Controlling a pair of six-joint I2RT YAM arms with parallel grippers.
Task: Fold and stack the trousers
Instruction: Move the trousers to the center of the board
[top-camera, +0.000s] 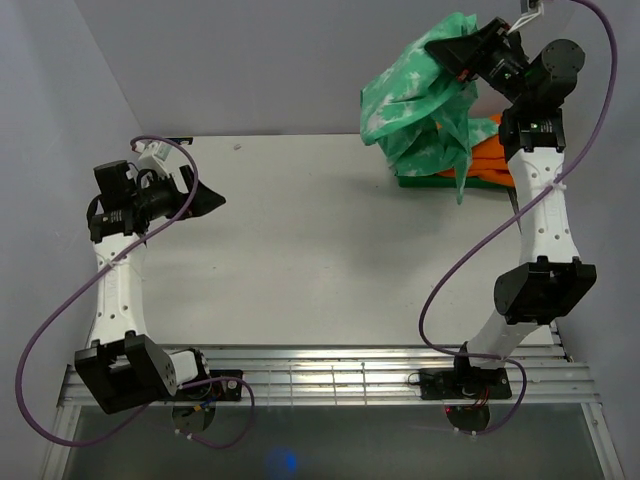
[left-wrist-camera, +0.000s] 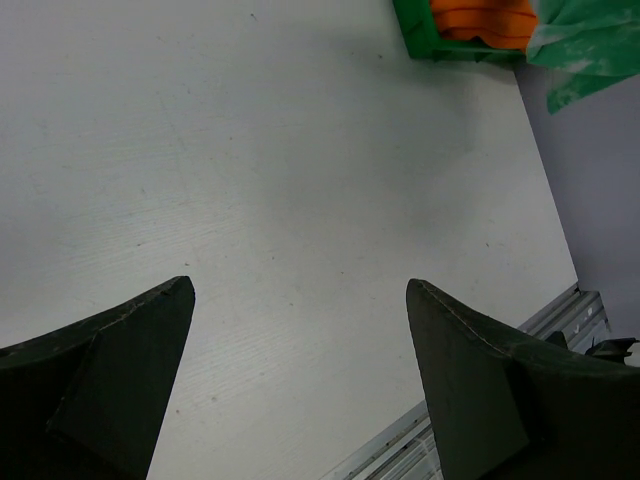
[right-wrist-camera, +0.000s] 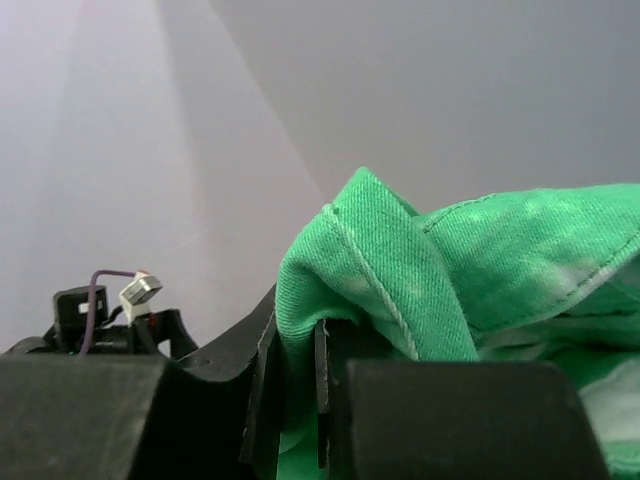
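Observation:
My right gripper needs to go back down toward the bare middle tabletop next and let go of the fold of the trousers, because that space is below, to its left in the top view.
The green trousers with white blotches (top-camera: 415, 105) hang bunched in the air at the back right, above a pile of clothes. My right gripper (top-camera: 447, 52) is shut on a fold of them; in the right wrist view the green cloth (right-wrist-camera: 400, 290) is pinched between my black fingers (right-wrist-camera: 262, 380). A corner of the trousers shows in the left wrist view (left-wrist-camera: 590, 45). My left gripper (top-camera: 212, 199) is open and empty above the left side of the table (top-camera: 300, 250), its fingers (left-wrist-camera: 130, 370) wide apart.
Plain orange garments (top-camera: 490, 158) lie in a green tray at the table's back right corner; they also show in the left wrist view (left-wrist-camera: 480, 20). Grey walls close the back and sides. A metal rail (top-camera: 330, 375) runs along the near edge.

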